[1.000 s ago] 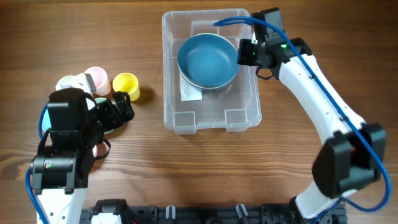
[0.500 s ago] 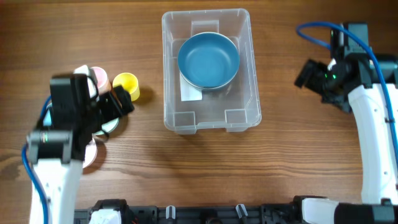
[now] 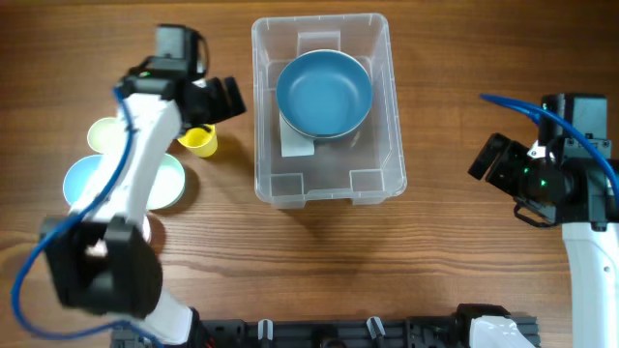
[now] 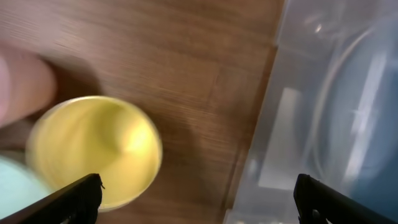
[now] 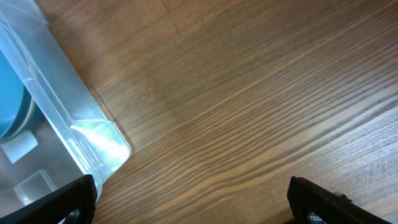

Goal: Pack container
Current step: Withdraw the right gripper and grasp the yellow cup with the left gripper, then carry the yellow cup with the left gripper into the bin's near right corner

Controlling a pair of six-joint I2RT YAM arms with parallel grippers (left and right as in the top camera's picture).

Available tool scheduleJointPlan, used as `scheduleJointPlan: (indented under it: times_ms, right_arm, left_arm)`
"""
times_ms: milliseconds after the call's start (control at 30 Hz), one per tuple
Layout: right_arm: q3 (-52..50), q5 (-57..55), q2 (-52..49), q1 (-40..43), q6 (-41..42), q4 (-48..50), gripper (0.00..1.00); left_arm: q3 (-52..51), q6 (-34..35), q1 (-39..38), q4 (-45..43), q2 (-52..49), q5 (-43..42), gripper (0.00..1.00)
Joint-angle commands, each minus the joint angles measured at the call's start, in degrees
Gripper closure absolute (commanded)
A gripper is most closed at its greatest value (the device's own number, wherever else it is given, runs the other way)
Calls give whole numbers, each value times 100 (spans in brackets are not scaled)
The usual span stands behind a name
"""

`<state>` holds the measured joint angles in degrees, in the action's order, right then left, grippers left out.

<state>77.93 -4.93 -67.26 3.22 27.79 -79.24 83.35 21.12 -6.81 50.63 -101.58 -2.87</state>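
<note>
Next I will lower my left gripper and shift toward the yellow cup, onto its rim on the container side [image 3: 215, 142] [image 4: 159, 147], where empty wood leaves room for a finger.
The clear container [image 3: 379, 164] stands at the table's middle back with a blue bowl [image 3: 324, 94] inside, over a white label [image 3: 297, 147]. My left gripper [image 3: 224, 100] is open and empty, above the table between a yellow cup [image 3: 198, 140] and the container's left wall. In the left wrist view the yellow cup [image 4: 93, 149] is at the left, the container wall [image 4: 267, 143] at the right, with the gripper [image 4: 199, 202] wide open. My right gripper [image 3: 486, 159] is open and empty over bare wood right of the container. The right wrist view [image 5: 193, 202] shows the container's corner [image 5: 74, 118].
Left of the yellow cup lie a pale yellow bowl [image 3: 100, 135], a light blue plate [image 3: 79, 182] and a mint bowl [image 3: 172, 182], partly under my left arm. A blurred pink thing [image 4: 22, 81] shows at the left wrist view's edge.
My left gripper has swung up and right from the dish cluster to beside the yellow cup and container. My right gripper has drawn back right and down, away from the container.
</note>
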Motion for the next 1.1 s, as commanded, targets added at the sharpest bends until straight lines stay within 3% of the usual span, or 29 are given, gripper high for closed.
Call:
scheduleJointPlan:
  times_ms: [0, 233, 267, 400, 500, 700, 933, 1067]
  right_arm:
    - [-101, 70, -2, 17, -79, 48, 0]
    - [-157, 70, -31, 17, -76, 61, 0]
    - [-157, 70, -31, 17, -76, 59, 1]
    - [-157, 70, -28, 17, -76, 52, 0]
    - [-157, 72, -28, 17, -74, 50, 0]
    - [-157, 72, -28, 17, -63, 11, 0]
    - [-155, 2, -28, 44, 4, 59, 0]
    - [-155, -101, -28, 675, 17, 142, 0]
  left_arm:
    - [50, 210, -85, -57, -546, 361, 1]
    - [50, 205, -74, -142, -1064, 752, 1]
    - [50, 205, -74, -142, -1126, 750, 7]
    - [50, 208, -76, -138, -1139, 748, 53]
    - [50, 208, -76, -50, -1139, 748, 72]
    - [50, 205, -76, -28, -1139, 748, 94]
    - [367, 205, -98, 208, -999, 748, 96]
    - [1067, 177, -280, 857, -507, 807, 96]
